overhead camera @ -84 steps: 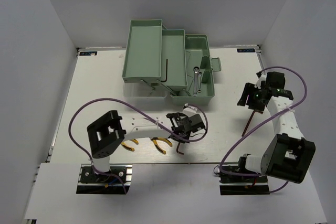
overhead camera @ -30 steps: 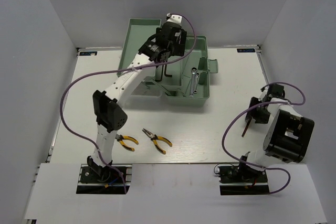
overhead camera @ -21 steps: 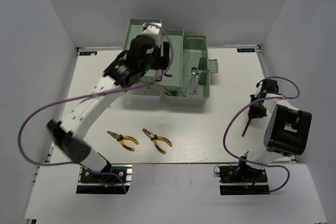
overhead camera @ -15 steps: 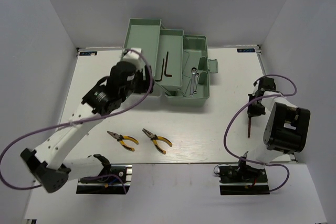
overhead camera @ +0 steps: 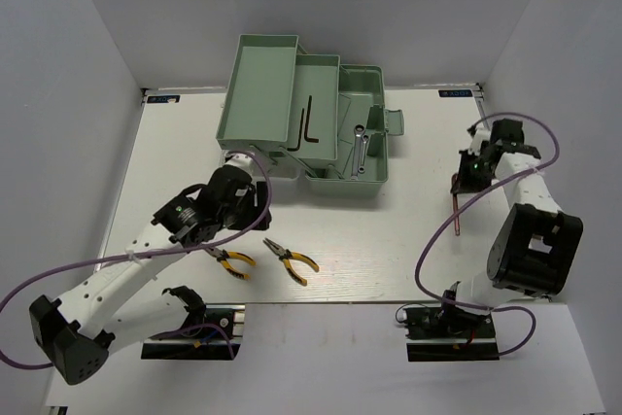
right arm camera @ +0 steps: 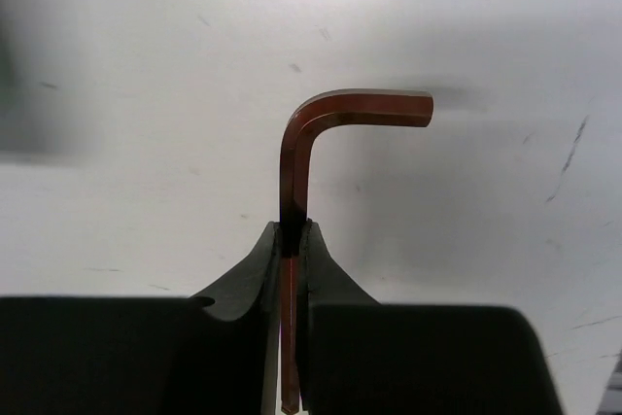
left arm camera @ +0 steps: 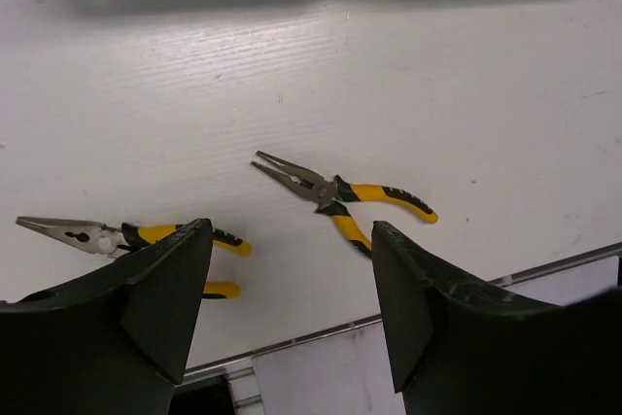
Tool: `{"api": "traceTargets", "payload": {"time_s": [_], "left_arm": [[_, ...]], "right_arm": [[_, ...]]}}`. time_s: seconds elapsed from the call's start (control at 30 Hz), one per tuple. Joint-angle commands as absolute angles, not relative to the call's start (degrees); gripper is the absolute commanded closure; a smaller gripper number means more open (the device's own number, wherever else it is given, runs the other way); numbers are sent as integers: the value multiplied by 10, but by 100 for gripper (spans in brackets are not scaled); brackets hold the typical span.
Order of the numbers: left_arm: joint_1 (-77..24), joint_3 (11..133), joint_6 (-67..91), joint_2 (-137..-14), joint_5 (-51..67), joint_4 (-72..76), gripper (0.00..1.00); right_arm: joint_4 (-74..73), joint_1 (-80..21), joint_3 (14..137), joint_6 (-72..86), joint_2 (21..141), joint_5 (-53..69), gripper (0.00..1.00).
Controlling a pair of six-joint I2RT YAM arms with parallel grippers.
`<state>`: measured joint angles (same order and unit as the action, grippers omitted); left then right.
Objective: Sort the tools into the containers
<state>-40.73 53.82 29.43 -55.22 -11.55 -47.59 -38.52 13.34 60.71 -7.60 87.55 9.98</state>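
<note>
My right gripper needs to lift the hex key away from my base and past the base bin's wrenches. Then it should lower it over the middle tray [overhead camera: 316, 111].
The mint-green toolbox [overhead camera: 255, 94] stands open at the back. Two dark hex keys [overhead camera: 307, 129] lie in its middle tray, and two silver wrenches [overhead camera: 361, 149] lie in the base bin. Two yellow-handled pliers lie on the table near the front, one pair [overhead camera: 229, 259] [left arm camera: 107, 237] to the left of the other [overhead camera: 292, 260] [left arm camera: 340, 193]. My left gripper [overhead camera: 255, 209] [left arm camera: 289, 240] hangs open above them, holding nothing. At the right, my right gripper [overhead camera: 471, 172] [right arm camera: 293, 232] is shut on the long leg of a reddish-brown hex key [overhead camera: 457, 209] [right arm camera: 355, 107], whose bent end points away.
The toolbox handle and lid [overhead camera: 396, 121] stick out on its right side. Purple cables [overhead camera: 146, 252] loop from both arms over the table. The table's front rail [left arm camera: 311, 332] runs just beyond the pliers. White walls close in the left, right and back.
My left arm has swung back from the toolbox tray to above the pliers, and a second hex key now lies in the tray. The right gripper has shut on the reddish-brown hex key.
</note>
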Motion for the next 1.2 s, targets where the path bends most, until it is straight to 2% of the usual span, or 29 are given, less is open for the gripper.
{"api": "traceTargets", "payload": {"time_s": [0.0,0.17,0.33,0.47,0.67,0.83,0.93,1.17], "left_arm": [[-416,517,330,-583,-98,-496,23],[-428,476,367,-605,-74,-440,23],[-451,464,402,-640,-63,-405,23],[-475,459,417,-671,-58,-376,23],[-520,471,461,-735,-83,-366,23],[-542,464,504,-729,-106,-371,23],[-559,453,518,-741,-106,-371,23],[-595,460,552,-784,-122,-370,23]], "right_arm": [[-437,120,710,-98,829,202,100],[-468,73,824,-89,843,283,100],[-491,6,1005,-59,938,353,100],[-491,-91,1138,-19,1018,380,100],[-362,-175,1161,68,1076,385,100],[-188,-202,1154,245,1114,386,100],[-152,-222,1165,310,1137,371,100],[-166,-255,1165,303,1198,269,100]]}}
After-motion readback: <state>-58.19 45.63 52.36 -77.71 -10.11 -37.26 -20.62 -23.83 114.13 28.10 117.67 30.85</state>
